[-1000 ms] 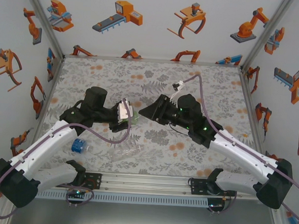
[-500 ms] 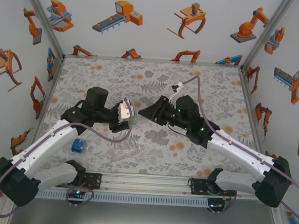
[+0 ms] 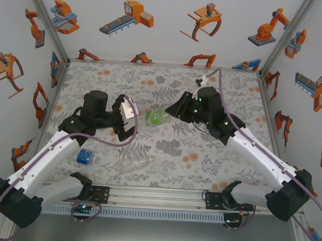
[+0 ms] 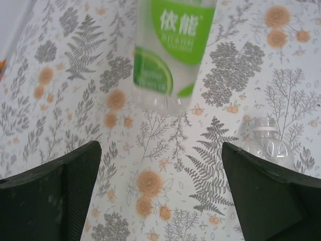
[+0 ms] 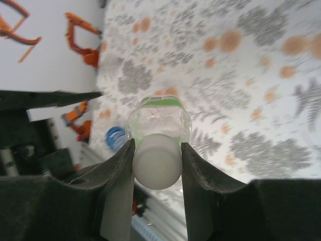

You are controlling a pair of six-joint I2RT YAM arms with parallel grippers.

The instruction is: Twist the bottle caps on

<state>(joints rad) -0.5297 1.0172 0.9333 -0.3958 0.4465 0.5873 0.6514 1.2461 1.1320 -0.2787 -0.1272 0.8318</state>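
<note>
My right gripper swings outward, turns downward and lowers the capped bottle upright next, since bare tabletop toward the back panel lies outward and below the gripper.
The translucent green bottle (image 3: 157,117) hangs sideways over the middle of the table, held by its white cap (image 5: 157,160). My right gripper (image 3: 173,112) is shut on that cap, a finger on each side (image 5: 119,175). In the left wrist view the green bottle (image 4: 173,50) lies ahead, apart from my fingers. My left gripper (image 3: 131,118) stands open just left of the bottle, with only table between its fingers (image 4: 65,191). The clear plain bottle (image 3: 136,165) lies near the front with no cap (image 4: 264,123) on its neck. The blue-labelled bottle (image 3: 85,157) lies at the front left.
The flowered table top (image 3: 214,151) is walled at the back and both sides by white panels with orange robot pictures. A metal rail (image 3: 156,195) with both arm bases runs along the near edge. The blue-labelled bottle (image 5: 116,137) shows below the green one.
My left gripper has let go of the green bottle, opened and drawn back to the left. The right gripper has carried the bottle back and to the right by its cap.
</note>
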